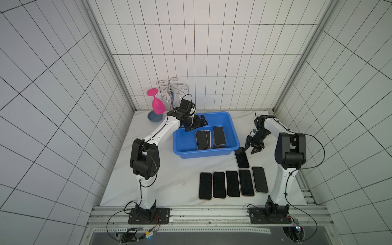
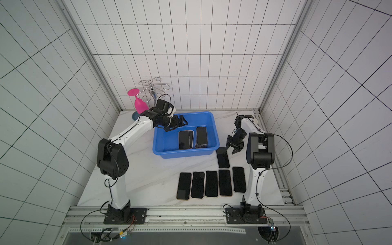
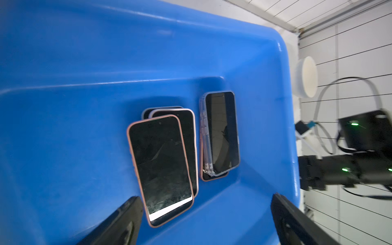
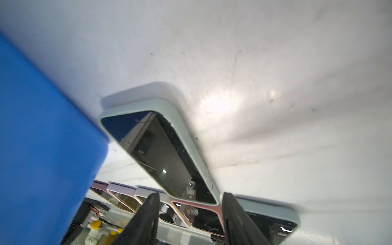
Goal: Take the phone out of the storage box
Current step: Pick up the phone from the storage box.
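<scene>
The top pink-cased phone (image 1: 202,139) (image 3: 160,167) lies below my left gripper's open fingers, so I should lower the gripper into the blue storage box next, with one finger on each side of the phone's long sides.
The blue storage box (image 1: 203,153) (image 2: 184,153) sits at the back middle of the table. Two stacks of dark-screened phones lie in it: a pink-cased stack (image 1: 202,140) (image 3: 161,167) and a clear-cased stack (image 1: 219,136) (image 3: 222,131). My left gripper (image 1: 201,122) (image 3: 206,203) hangs open over the box's back left part, holding nothing. A phone in a pale grey-green case (image 1: 242,158) (image 4: 165,152) lies flat on the table by the box's right front corner. My right gripper (image 1: 251,149) (image 4: 192,196) is open at that phone's far end, fingers clear of its sides.
Several phones (image 1: 232,183) lie side by side in a row near the table's front. A pink goblet (image 1: 157,104) hangs upside down from a wire rack (image 1: 171,89) over a grey-blue dish (image 1: 154,116) at back left. A white bowl (image 3: 305,76) sits behind the right arm.
</scene>
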Available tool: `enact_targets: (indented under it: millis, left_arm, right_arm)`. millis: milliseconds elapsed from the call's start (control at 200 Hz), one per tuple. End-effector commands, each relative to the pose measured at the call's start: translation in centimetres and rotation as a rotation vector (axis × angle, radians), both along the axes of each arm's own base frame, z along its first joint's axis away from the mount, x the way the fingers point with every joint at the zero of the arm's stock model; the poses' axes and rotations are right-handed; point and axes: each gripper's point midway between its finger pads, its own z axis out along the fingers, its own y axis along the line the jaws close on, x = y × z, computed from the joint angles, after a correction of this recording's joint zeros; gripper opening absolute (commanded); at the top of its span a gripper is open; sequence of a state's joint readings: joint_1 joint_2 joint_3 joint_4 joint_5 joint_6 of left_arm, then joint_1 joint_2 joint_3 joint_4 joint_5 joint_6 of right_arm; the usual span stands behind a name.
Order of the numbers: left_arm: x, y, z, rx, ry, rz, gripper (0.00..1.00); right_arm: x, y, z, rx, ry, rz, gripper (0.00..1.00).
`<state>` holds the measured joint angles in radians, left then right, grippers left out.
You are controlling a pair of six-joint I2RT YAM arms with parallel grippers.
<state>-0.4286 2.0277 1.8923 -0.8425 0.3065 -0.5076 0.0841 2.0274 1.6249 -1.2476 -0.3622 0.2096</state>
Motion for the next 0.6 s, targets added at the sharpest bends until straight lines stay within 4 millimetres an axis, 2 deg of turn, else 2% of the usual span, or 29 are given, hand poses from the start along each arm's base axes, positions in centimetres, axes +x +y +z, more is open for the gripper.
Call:
enact_targets:
  millis: [0,105,205,345,595]
  left_arm:
    - [0.3,2.3,-3.3,0.274,0.061,0.047,0.98]
    - [0.8,2.5,-5.6,0.405,0.085,0.058,0.98]
    - [0.3,1.9,-7.8,0.397,0.146,0.044,0.98]
    - [0.3,-0.1,-9.1,0.324,0.135,0.010,0.98]
    - [-0.2,-1.1,-11.8,0.317,0.192,-0.014,0.98]
  right_arm:
    - [1.1,-0.3,4.4,-0.007,-0.122,-0.099,0.58]
    - [1.5,-0.1,6.7,-0.009,-0.183,-0.098,0.62]
    - [1.6,0.1,7.6,-0.005,-0.199,-0.077,0.62]
    - [1.7,0.2,7.7,-0.014,-0.208,-0.049,0.62]
    - [1.4,0.3,7.2,-0.012,-0.190,0.004,0.62]
